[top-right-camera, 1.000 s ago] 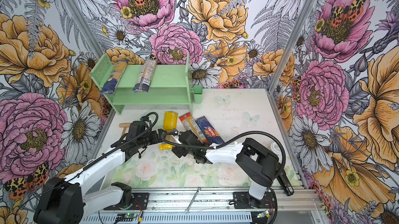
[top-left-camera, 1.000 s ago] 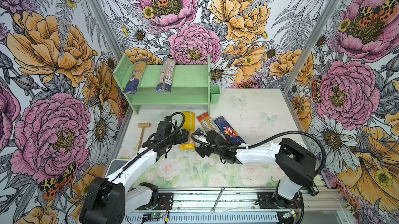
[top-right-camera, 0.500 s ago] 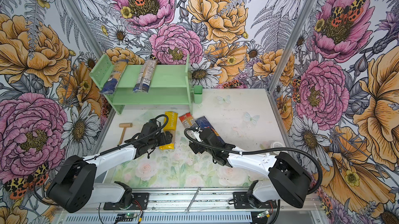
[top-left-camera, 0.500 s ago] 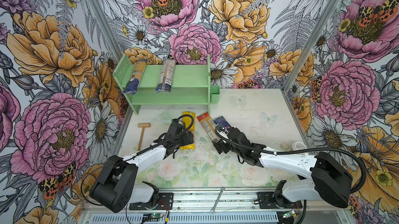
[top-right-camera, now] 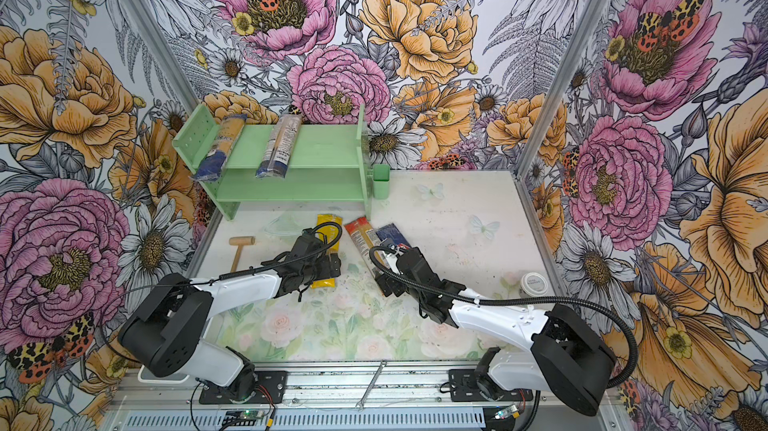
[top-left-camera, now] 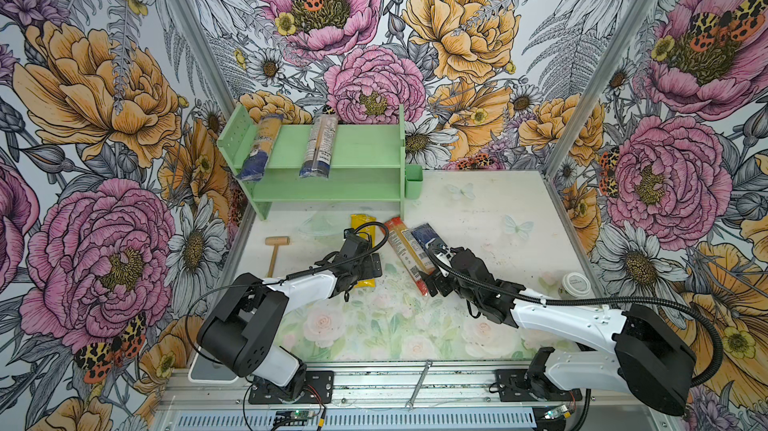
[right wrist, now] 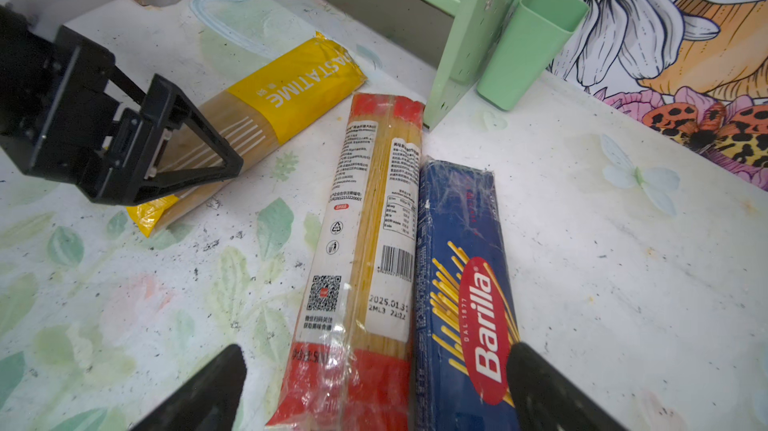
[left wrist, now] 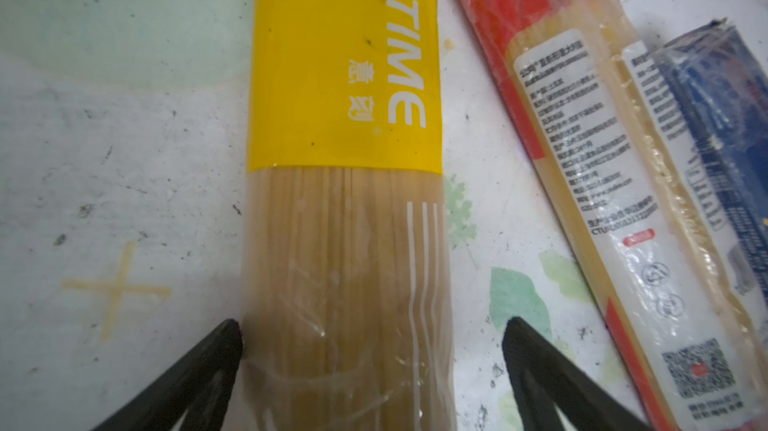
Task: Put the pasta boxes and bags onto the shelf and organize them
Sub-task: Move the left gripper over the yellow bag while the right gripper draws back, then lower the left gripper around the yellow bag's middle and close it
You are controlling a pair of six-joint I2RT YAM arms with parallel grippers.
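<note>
The yellow bag's clear part (left wrist: 349, 351) is below my left gripper, between its open fingers. I should move my left gripper down next and close it across the bag's width.
A yellow bag (left wrist: 345, 76) lies on the table in front of the shelf (top-left-camera: 357, 184). My left gripper (left wrist: 374, 341) is open and straddles the bag's clear part, one finger on each side; in both top views this gripper (top-left-camera: 365, 267) (top-right-camera: 326, 265) covers the yellow bag (top-right-camera: 326, 221). Beside it lie a red-ended clear bag (right wrist: 365, 242) and a dark blue Barilla box (right wrist: 461, 283). My right gripper (right wrist: 376, 366) (top-left-camera: 436, 279) stands open over the near ends of both. Two clear bags with dark blue ends (top-left-camera: 259, 146) (top-left-camera: 318, 146) rest on the top tier.
A wooden mallet (top-left-camera: 274, 250) lies left of the packs. A white-lidded jar (top-left-camera: 575, 283) stands near the right wall. The small green cup (right wrist: 528, 42) hangs on the shelf's right side panel, close to the red-ended bag's far end.
The left gripper has come down, the right one has risen a little, and both have shifted right. The left gripper has settled over the yellow bag, the right over the red-ended bag and box. The red-ended bag has turned slightly, its near end swinging left.
</note>
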